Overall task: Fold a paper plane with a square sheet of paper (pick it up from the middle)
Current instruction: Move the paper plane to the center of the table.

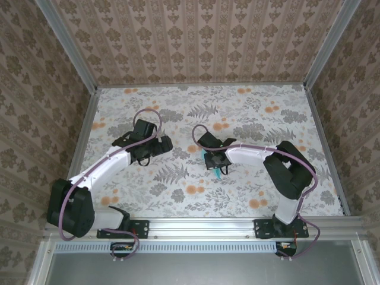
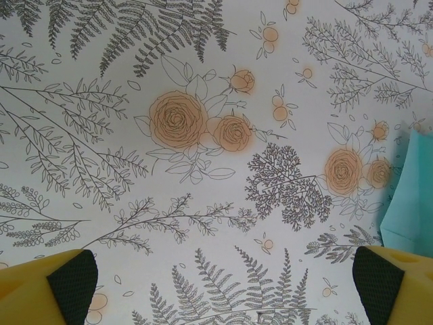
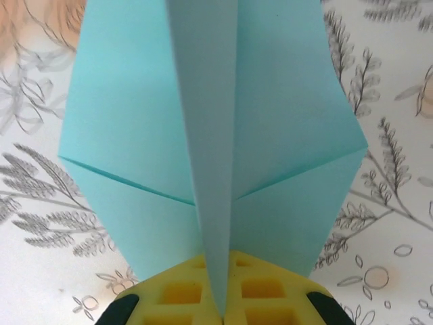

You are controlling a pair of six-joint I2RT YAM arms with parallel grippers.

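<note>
Open cloth lies outward, so my right gripper will next move out over the orange roses beyond the paper and release the centre crease.
The turquoise paper plane [image 3: 216, 122] is the square sheet folded, with a raised centre crease and two flat wings spreading over the table. My right gripper [image 3: 223, 313] is shut on that centre crease, its yellow fingers [image 3: 172, 294] pressed together on either side of it. From above, the paper [image 1: 217, 170] peeks out under the right gripper [image 1: 215, 164] near the table's middle. My left gripper [image 1: 153, 148] hovers to the left of it, open, with nothing between its yellow fingertips [image 2: 67, 284]. An edge of the paper [image 2: 409, 196] shows at the right of the left wrist view.
The table is covered by a floral cloth [image 1: 249, 113]. Patterned walls with aluminium posts [image 1: 86, 127] close in the left, right and far sides. A metal rail [image 1: 237, 225] carries both arm bases at the near edge.
</note>
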